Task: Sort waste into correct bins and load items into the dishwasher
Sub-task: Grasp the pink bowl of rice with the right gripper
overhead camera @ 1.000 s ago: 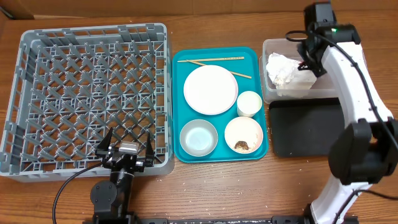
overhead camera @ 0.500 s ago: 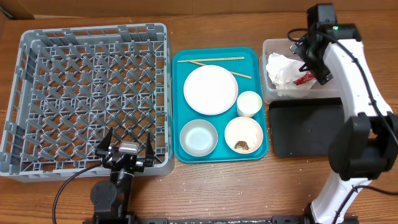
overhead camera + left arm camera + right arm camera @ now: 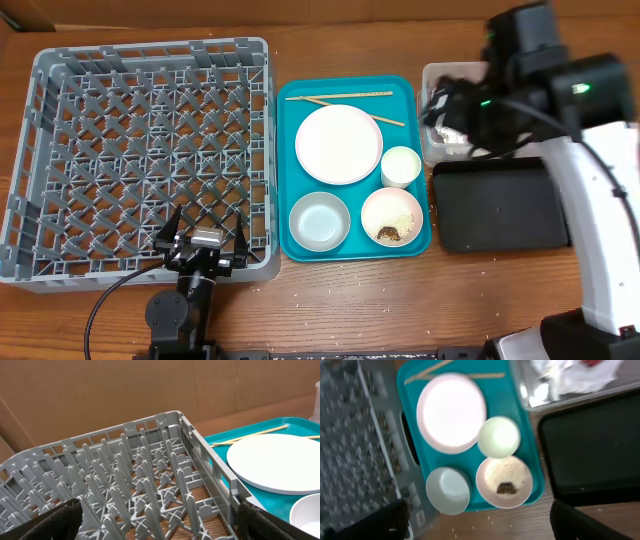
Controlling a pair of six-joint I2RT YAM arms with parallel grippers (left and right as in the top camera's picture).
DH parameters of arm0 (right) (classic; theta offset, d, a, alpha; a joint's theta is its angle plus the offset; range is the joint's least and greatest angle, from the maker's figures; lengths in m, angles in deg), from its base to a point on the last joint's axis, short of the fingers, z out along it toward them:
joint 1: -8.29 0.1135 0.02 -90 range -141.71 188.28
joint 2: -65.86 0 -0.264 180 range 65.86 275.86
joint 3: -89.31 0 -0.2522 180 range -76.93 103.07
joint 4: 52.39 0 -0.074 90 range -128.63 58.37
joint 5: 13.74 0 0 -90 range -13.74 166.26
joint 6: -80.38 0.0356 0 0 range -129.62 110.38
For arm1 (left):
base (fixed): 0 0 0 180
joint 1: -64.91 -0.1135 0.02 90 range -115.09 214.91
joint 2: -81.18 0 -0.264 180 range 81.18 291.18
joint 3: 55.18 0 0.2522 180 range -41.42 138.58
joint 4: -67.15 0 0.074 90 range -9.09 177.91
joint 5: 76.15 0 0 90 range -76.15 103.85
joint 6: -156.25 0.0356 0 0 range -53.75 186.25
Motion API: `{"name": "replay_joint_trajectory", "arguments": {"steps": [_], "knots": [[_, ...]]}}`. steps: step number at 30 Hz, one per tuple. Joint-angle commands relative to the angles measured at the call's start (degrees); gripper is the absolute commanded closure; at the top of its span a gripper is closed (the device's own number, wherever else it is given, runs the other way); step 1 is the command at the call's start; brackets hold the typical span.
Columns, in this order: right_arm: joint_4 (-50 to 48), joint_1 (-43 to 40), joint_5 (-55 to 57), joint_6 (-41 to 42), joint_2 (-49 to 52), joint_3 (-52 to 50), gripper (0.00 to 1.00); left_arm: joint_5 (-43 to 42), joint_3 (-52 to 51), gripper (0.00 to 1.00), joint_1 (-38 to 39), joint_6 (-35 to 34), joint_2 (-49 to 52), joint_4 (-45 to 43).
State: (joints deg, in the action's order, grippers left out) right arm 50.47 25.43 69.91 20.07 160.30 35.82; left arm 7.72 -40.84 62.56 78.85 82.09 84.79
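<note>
Rice and brown scraps are still in the pale bowl, so I need to lower my right gripper back over the teal tray onto the pale bowl's rim (image 3: 363,220) (image 3: 478,483) facing the empty bowl.
The clear tub (image 3: 555,397) at the right holds the crumpled white napkin (image 3: 575,377) and the red wrapper (image 3: 597,362). In front of it lies the black tray (image 3: 500,205). On the teal tray (image 3: 290,150) sit the round plate (image 3: 338,143), chopsticks (image 3: 340,97), white cup (image 3: 401,166), an empty bowl (image 3: 319,220) and a bowl with rice and brown scraps (image 3: 392,215). My right gripper (image 3: 487,525) hangs open and empty, high above the tray's right edge and the tub. My left gripper (image 3: 160,525) stands open over the front edge of the grey dish rack (image 3: 140,150).
A few loose rice grains (image 3: 340,265) lie on the wooden table in front of the teal tray. A cardboard wall stands behind the rack. The raised right arm (image 3: 560,90) hides most of the tub from overhead.
My right gripper opened over the clear tub and left the red wrapper in it. It then rose and swung left toward the teal tray. The left arm has not moved.
</note>
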Motion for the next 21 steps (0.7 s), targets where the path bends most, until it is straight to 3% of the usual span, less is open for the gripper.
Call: {"name": "replay_joint_trajectory", "arguments": {"steps": [1, 6, 15, 21], "knots": [[-1.9, 7.1, 3.1, -0.9, 2.1, -6.4, 0.09, 0.3, -0.3, 0.00, -0.3, 0.5, -0.3, 0.1], [-8.2, 13.1, 6.1, 1.9, 3.2, -17.4, 0.16, 0.3, -0.3, 0.00, -0.3, 0.5, -0.3, 0.1], [-28.7, 16.1, 6.3, 2.1, 4.1, -37.4, 0.42, 0.3, -0.3, 0.00, -0.3, 0.5, -0.3, 0.1], [-35.3, 16.5, 5.0, 2.2, 4.2, -42.0, 0.46, 0.3, -0.3, 0.00, -0.3, 0.5, -0.3, 0.1]]}}
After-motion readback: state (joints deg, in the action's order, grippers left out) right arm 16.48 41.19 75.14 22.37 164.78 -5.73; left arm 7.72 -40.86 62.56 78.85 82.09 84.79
